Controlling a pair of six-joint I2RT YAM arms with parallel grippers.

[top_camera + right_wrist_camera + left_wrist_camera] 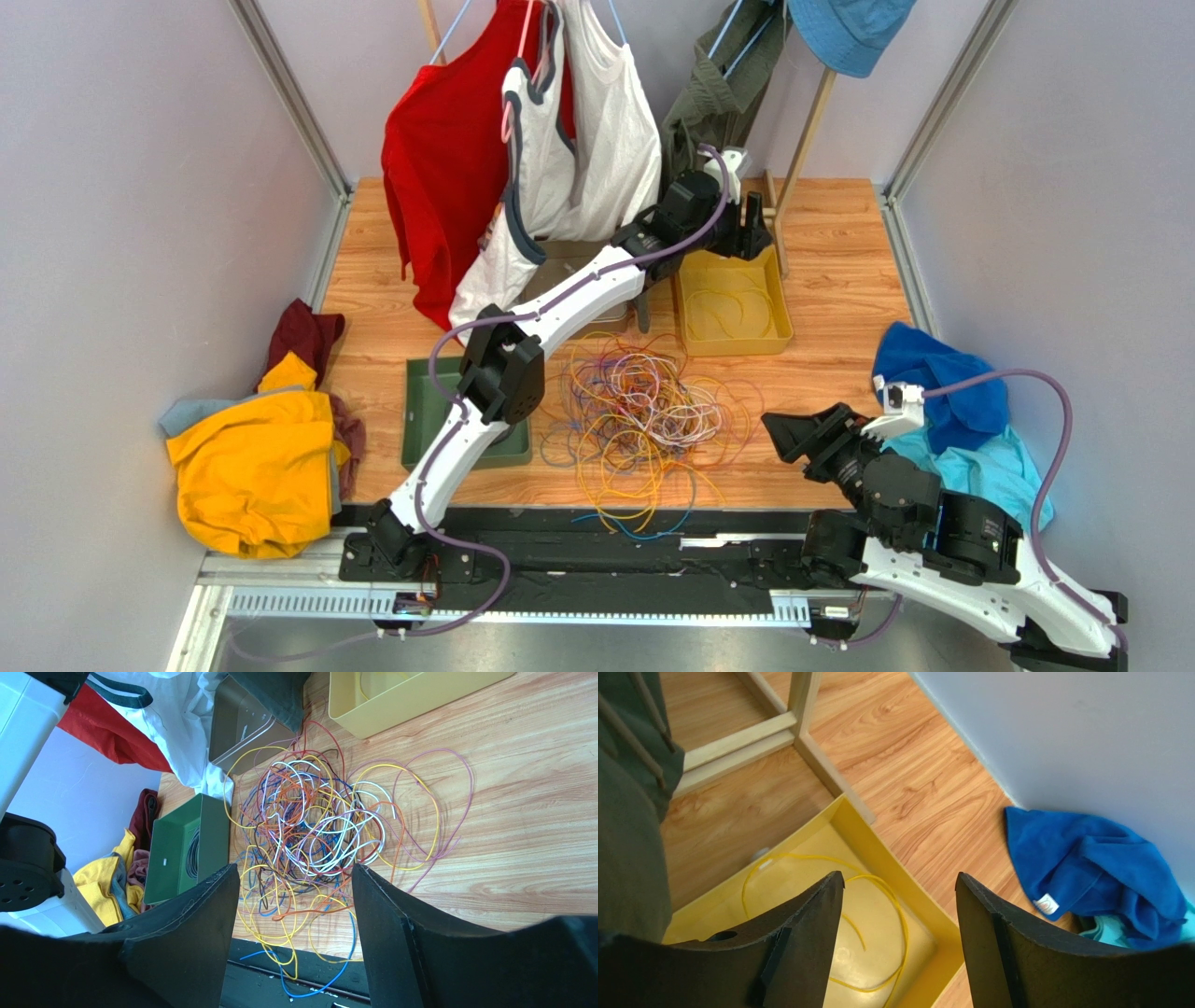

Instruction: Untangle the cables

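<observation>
My left gripper needs to come back from the yellow bin point(769, 331) next and go down to close on the yellow loops, since they stick out of the snarl's near side.
The cables point(643, 417) lie in a loose many-coloured snarl at the middle of the wooden table, some loops hanging over the near edge; they fill the right wrist view point(319, 822). A loose yellow cable point(878, 910) lies coiled inside the yellow bin point(769, 331). My left gripper point(751, 224) is open and empty above the yellow bin's far end; in its wrist view point(899, 882) the jaws stand wide apart. My right gripper point(780, 433) is open and empty, just right of the snarl, pointing at it point(295, 875).
A green bin point(421, 420) holding a dark cable stands left of the snarl. A grey-brown bin point(238, 728) sits behind it under hanging clothes point(519, 140). Blue cloths point(947, 406) lie at the right, yellow and maroon clothes point(260, 448) at the left. A wooden rack leg point(808, 714) stands by the yellow bin.
</observation>
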